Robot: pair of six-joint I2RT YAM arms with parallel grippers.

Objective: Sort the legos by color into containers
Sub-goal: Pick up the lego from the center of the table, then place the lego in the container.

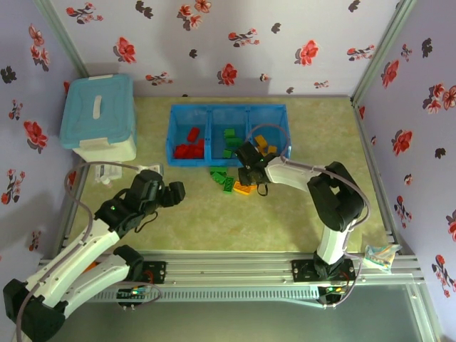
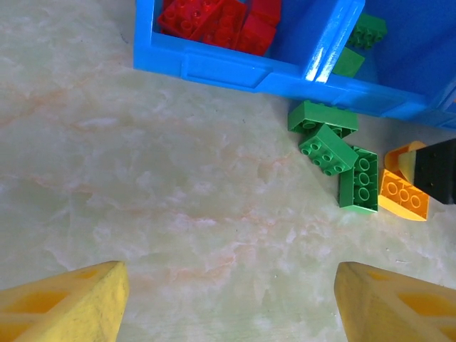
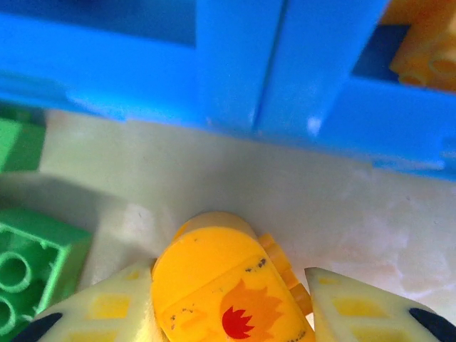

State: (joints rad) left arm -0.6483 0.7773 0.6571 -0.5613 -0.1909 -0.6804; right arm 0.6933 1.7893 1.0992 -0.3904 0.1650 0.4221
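Note:
I should raise my right gripper next and move it outward over the tray's front side to let go of the lego, because the tray's section of orange legos is outward of it.
The blue tray (image 1: 171,135) stands at the back with three compartments: red legos (image 1: 189,146) on the left, green legos (image 1: 229,139) in the middle, orange ones (image 1: 268,147) on the right. Loose green legos (image 2: 328,146) and an orange lego (image 2: 402,196) lie on the table just in front of the tray. My right gripper (image 1: 249,177) is low over this pile. It is shut on an orange-yellow lego with a flame print (image 3: 221,285), close to the tray's front wall (image 3: 235,78). My left gripper (image 2: 231,306) hangs open over bare table, left of the pile.
A pale blue lidded box (image 1: 100,114) on a white base sits at the back left. Flowered walls close in the table on three sides. A small packet (image 1: 379,255) lies on the front rail at the right.

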